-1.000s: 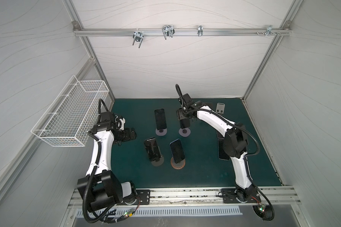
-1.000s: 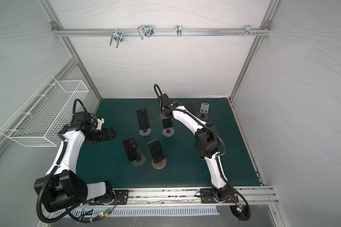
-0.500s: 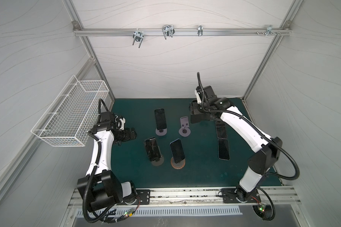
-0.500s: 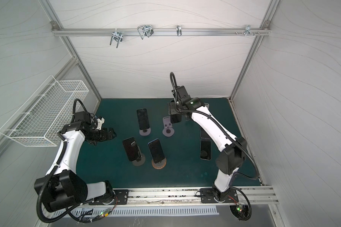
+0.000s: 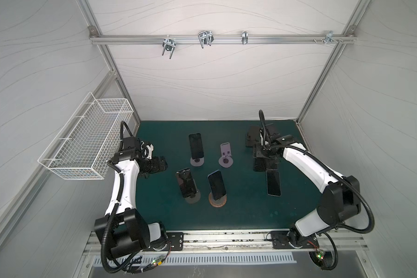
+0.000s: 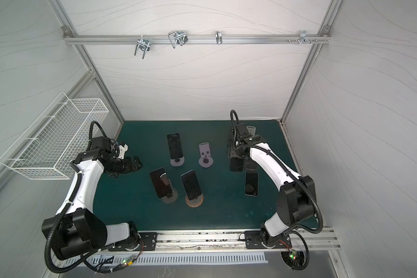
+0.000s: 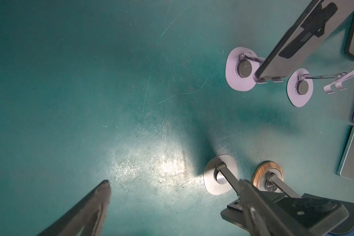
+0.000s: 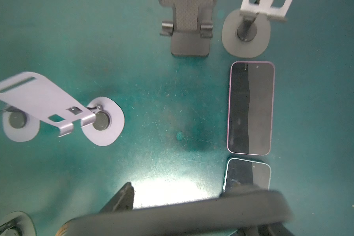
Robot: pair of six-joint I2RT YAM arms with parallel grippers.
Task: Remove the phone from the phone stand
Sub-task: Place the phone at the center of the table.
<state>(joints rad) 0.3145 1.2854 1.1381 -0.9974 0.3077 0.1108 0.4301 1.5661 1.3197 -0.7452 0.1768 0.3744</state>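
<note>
Next, my right gripper moves down onto the bare mat between the lilac stand and the pink-edged phone and releases the black phone, since that part lies empty.
My right gripper is shut on a dark phone, which hangs at the right of the green mat. In the right wrist view the phone shows as a blurred dark bar across the jaws. The lilac phone stand at mid-mat is empty. Three other phones rest on stands: one at the back, one on a grey stand, one on a wooden-based stand. My left gripper is open at the left of the mat, holding nothing.
Two phones lie flat beneath and beside the held one: a pink-edged phone and a teal-edged phone. Empty dark and grey stands are at the back right. A white wire basket hangs on the left wall.
My right arm has lifted the phone off the lilac stand, swung right and brought it over the flat phones. The left arm has not moved.
</note>
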